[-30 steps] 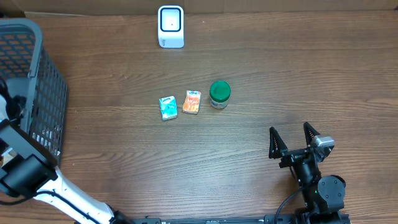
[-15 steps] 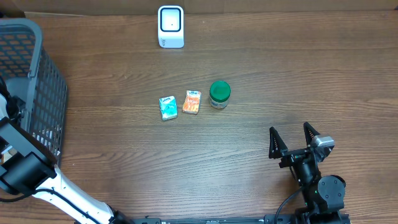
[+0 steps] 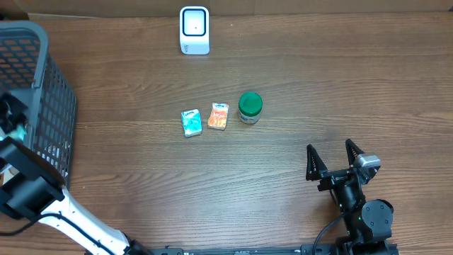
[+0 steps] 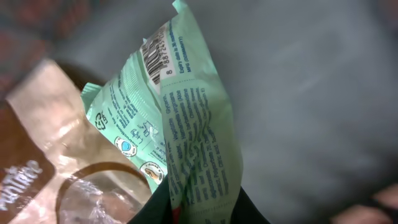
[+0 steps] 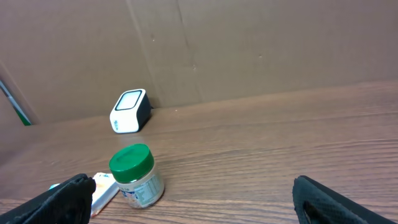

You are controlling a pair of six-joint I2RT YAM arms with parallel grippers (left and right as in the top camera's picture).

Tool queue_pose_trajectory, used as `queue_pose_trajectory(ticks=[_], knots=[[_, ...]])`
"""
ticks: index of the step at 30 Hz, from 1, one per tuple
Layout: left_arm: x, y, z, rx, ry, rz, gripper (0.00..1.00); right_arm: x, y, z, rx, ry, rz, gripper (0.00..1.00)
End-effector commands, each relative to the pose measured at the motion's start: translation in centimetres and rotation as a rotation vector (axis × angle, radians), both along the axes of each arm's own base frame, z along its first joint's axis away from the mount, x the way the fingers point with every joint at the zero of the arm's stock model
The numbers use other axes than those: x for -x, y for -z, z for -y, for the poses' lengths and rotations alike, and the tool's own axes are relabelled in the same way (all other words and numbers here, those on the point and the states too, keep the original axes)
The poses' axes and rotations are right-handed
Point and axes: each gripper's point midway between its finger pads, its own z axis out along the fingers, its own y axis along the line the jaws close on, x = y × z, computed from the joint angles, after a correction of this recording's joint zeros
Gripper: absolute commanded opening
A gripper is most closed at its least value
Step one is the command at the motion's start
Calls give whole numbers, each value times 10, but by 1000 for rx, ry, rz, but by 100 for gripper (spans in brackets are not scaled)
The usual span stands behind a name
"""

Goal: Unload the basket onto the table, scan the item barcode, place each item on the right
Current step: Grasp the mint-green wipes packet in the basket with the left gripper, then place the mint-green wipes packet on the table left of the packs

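The green packet (image 4: 186,124) should next go up over the basket's side, across and down beside the teal packet with my left gripper, which should release it there, because the tabletop there is bare.
In the left wrist view my left gripper (image 4: 200,214) is shut on the lower end of a light green packet (image 4: 186,124), whose barcode (image 4: 152,57) shows near its top. In the overhead view the left arm (image 3: 28,190) reaches into the grey basket (image 3: 49,92) at the far left. The white scanner (image 3: 194,30) stands at the back of the table. My right gripper (image 3: 331,164) rests open near the front right, with nothing between its fingers, facing the scanner (image 5: 129,111).
A teal packet (image 3: 192,122), an orange packet (image 3: 219,116) and a green-lidded jar (image 3: 250,108) lie mid-table. A brown package with a clear window (image 4: 43,155) lies beside the green packet in the basket. A cardboard wall (image 5: 249,43) stands behind the scanner.
My left gripper has closed on the green packet inside the basket and shifted slightly. The right arm has not moved.
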Motion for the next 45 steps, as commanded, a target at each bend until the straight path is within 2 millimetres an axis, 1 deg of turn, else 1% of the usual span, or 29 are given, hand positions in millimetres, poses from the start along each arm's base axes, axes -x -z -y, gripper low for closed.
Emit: queue_pose_trajectory(ticks=[1,2,3,6,8,9,11,12,13,16,17,18,19,21,24,25,26,31,32,34,38,42,45], knots=[[-26,-129,31,-100,60,299,4,0,2,2,0,9,3,100],[-28,-157,45,-123,89,359,4,0,2,2,0,9,3,100],[-28,-178,57,-139,115,404,4,0,2,2,0,9,3,100],[-23,-230,103,-184,204,504,4,0,2,2,0,9,3,100],[-19,-252,139,-201,293,534,4,0,2,2,0,9,3,100],[-17,-260,161,-200,352,540,4,0,2,2,0,9,3,100],[-17,-263,194,-189,430,534,5,0,2,2,0,9,3,100],[-18,-262,213,-181,474,520,4,0,2,2,0,9,3,100],[-20,-256,240,-169,538,492,5,0,2,2,0,9,3,100],[-26,-232,290,-145,667,414,4,0,2,2,0,9,3,100],[-26,-221,303,-141,703,382,4,0,2,2,0,9,3,100],[-26,-207,319,-136,746,336,4,0,2,2,0,9,3,100],[-24,-195,331,-132,777,300,5,0,2,2,0,9,3,100],[-17,-162,356,-120,842,207,5,0,2,2,0,9,3,100],[-8,-122,381,-118,913,110,5,0,2,2,0,9,3,100],[-5,-105,388,-132,938,74,4,0,2,2,0,9,3,100],[-2,-87,393,-160,960,37,4,0,2,2,0,9,3,100],[3,-27,405,-205,1061,-24,4,0,2,2,0,9,3,100],[4,-12,406,-209,1082,-31,4,0,2,2,0,9,3,100],[6,5,406,-212,1096,-39,4,0,2,2,0,9,3,100],[9,29,404,-214,1101,-38,4,0,2,2,0,9,3,100],[10,42,404,-223,1126,-33,4,0,2,2,0,9,3,100],[10,49,405,-231,1161,-31,4,0,2,2,0,9,3,100]])
